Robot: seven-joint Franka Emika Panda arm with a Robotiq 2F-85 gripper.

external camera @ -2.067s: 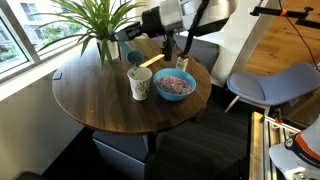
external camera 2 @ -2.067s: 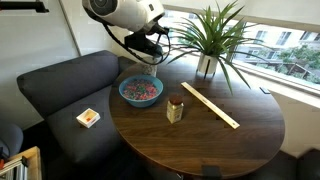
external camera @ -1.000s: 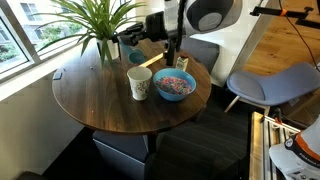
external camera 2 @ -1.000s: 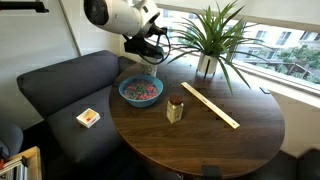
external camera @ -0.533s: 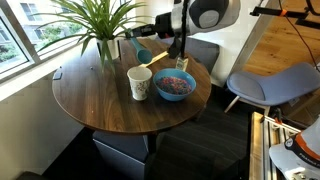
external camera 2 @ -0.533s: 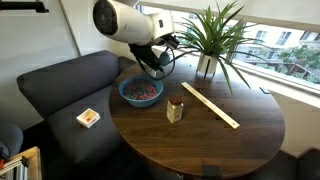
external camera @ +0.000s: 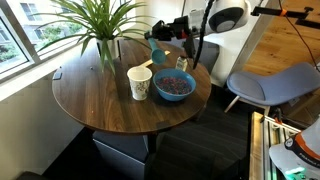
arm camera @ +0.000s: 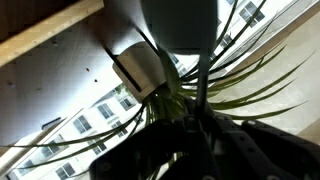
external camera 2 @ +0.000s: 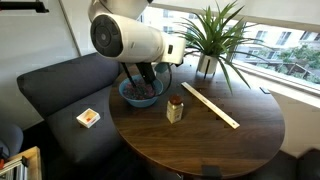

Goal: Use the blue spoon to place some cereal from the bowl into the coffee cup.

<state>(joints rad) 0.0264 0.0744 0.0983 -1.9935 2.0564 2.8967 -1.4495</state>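
Note:
The gripper lowers and tilts downward next, bringing the blue spoon onto the cereal (external camera: 176,83) before letting go of it in the bowl.
The blue bowl (external camera: 176,88) holds the multicoloured cereal (external camera: 176,83) at the table's edge, and it shows partly behind the arm in an exterior view (external camera 2: 140,95). The cream coffee cup (external camera: 139,82) stands beside it. My gripper (external camera: 149,36) hangs in the air above and behind the bowl, turned sideways. It is shut on the blue spoon (external camera: 157,56). In the wrist view the dark jaws (arm camera: 200,125) hold a thin dark handle (arm camera: 204,75) against plant leaves.
A potted plant (external camera: 100,35) stands at the back of the round wooden table (external camera: 100,105). A long pale wooden stick (external camera 2: 210,105) lies on the table. A small box (external camera 2: 88,117) lies on the grey sofa (external camera 2: 60,90). A chair (external camera: 270,85) stands beside the table.
The arm has swung round and come down a little. The gripper with the spoon has moved from over the cup side to above and behind the bowl, and has turned sideways.

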